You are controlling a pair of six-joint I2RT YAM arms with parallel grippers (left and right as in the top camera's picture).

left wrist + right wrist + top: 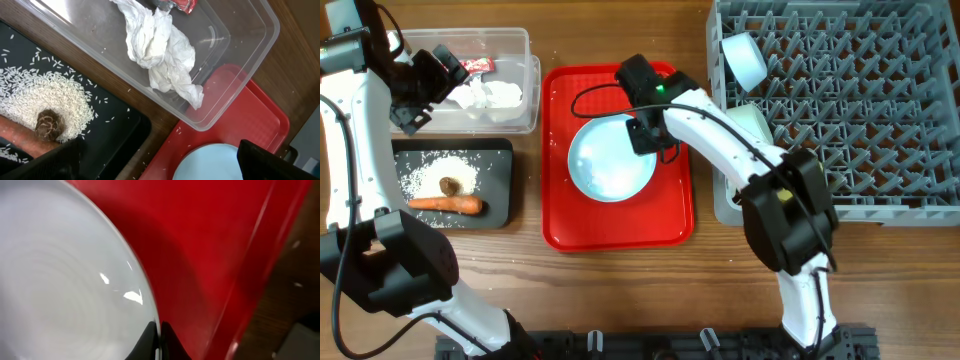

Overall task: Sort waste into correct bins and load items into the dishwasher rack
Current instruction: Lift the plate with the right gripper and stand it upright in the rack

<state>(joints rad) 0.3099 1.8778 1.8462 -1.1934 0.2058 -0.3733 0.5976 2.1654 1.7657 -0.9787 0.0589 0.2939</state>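
The plate (610, 158) goes up, over and down onto the dishwasher rack's empty pegs next, right of my right gripper in the overhead view beside the light blue bowl, for release.
The pale blue plate (610, 158) lies on the red serving tray (620, 228). My right gripper (645, 135) is shut on the plate's far right rim; the wrist view shows the fingers (159, 340) pinching the plate (60, 280) edge. My left gripper (415, 105) is open and empty over the near edge of the clear tub (515, 115), which holds white tissue (490, 95) and the red wrapper (477, 65). The black tray (500, 160) holds rice (445, 175), a brown lump (449, 186) and the carrot (445, 204). A light blue bowl (744, 58) and a pale green bowl (752, 118) stand in the grey rack (860, 100).
The rack fills the right side, its left wall close to the red tray. The tub sits behind the black tray at the left. In the left wrist view, stray rice grains lie on the wood (165, 122) and on the red tray (235, 110).
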